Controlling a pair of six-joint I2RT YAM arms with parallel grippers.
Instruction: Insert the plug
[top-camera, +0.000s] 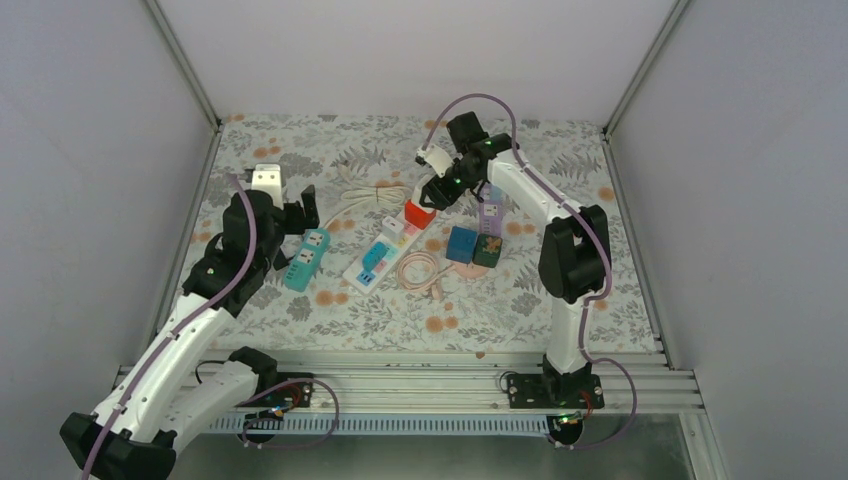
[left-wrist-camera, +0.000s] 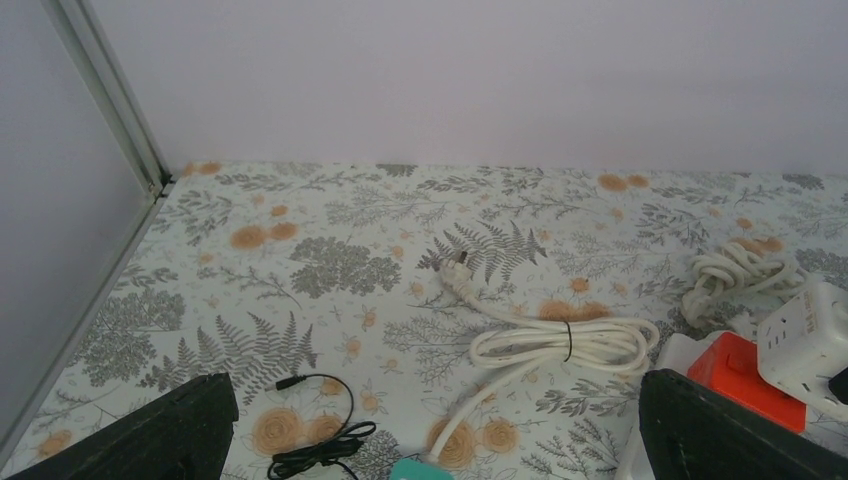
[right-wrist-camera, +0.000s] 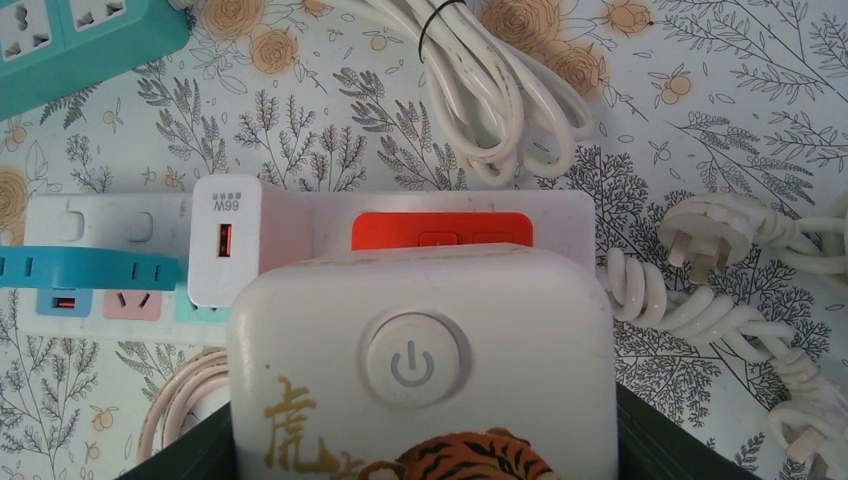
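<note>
My right gripper next shifts toward the bundled cable's side and lowers the cube onto the red adapter (top-camera: 419, 214) (right-wrist-camera: 442, 231), as a red adapter part still shows there.
My right gripper (top-camera: 437, 188) is shut on a white cube plug adapter (right-wrist-camera: 415, 360) with a power button and a tiger picture. It holds the cube just above a red adapter (right-wrist-camera: 441, 230) that sits on the white power strip (top-camera: 385, 250). A white 66W charger (right-wrist-camera: 225, 250) is plugged into that strip beside the red adapter. My left gripper (top-camera: 297, 213) is open and empty, above the far end of a teal power strip (top-camera: 307, 258). In the left wrist view the cube (left-wrist-camera: 810, 340) and the red adapter (left-wrist-camera: 745, 365) show at the right edge.
A bundled white cable (left-wrist-camera: 560, 340) with its plug (left-wrist-camera: 457, 275) lies behind the strips. A thin black cable (left-wrist-camera: 320, 430) lies near my left fingers (left-wrist-camera: 180, 430). A blue cube (top-camera: 461, 243), a dark cube (top-camera: 488, 250), a purple strip (top-camera: 490, 215) and a pink cable (top-camera: 420, 270) lie at centre right. Walls enclose the table.
</note>
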